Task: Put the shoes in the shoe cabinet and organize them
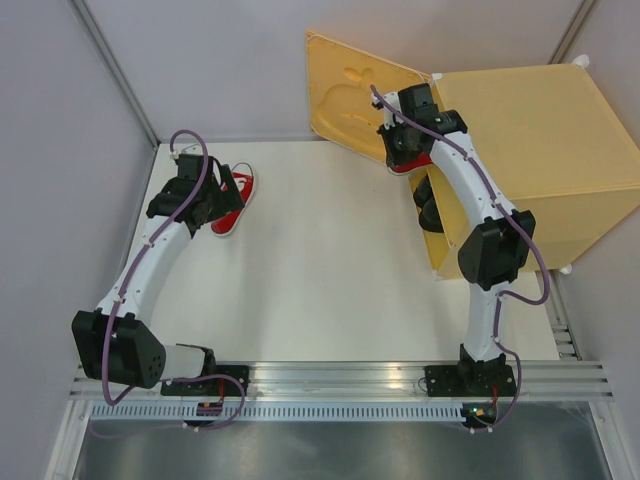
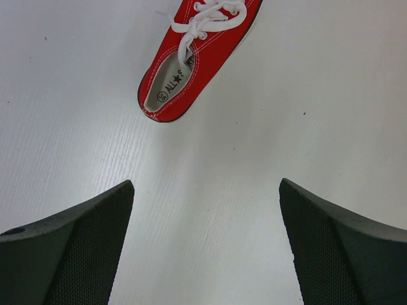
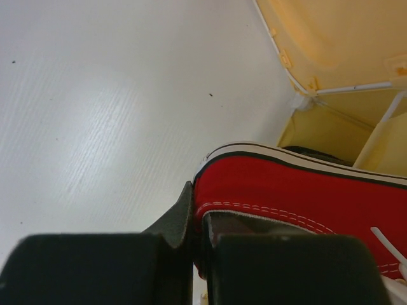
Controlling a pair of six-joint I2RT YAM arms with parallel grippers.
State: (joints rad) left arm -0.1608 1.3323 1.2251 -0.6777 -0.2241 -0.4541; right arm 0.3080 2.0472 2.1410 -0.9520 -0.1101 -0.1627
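Observation:
The heel of my right gripper's sneaker hangs outside the cabinet. My right gripper should move that sneaker to the right in the top view, over the shelf above the black dress shoes (image 1: 446,192) (image 3: 389,147).
One red sneaker (image 1: 236,207) (image 2: 191,63) with white laces lies on the white table at the back left. My left gripper (image 1: 220,192) (image 2: 206,184) hovers open just short of its heel, with nothing between its fingers. My right gripper (image 1: 400,150) (image 3: 198,203) is shut on the heel wall of the other red sneaker (image 1: 405,167) (image 3: 305,190), held in front of the yellow-orange shoe cabinet (image 1: 530,140) (image 3: 331,38). The cabinet's door (image 1: 350,95) stands swung open. Black dress shoes (image 1: 428,205) sit inside the opening, partly hidden by my right arm.
Grey walls close in the table on the left and at the back. The cabinet fills the back right corner, and its open door juts out over the table's far edge. A metal rail (image 1: 340,378) with the arm bases runs along the near edge.

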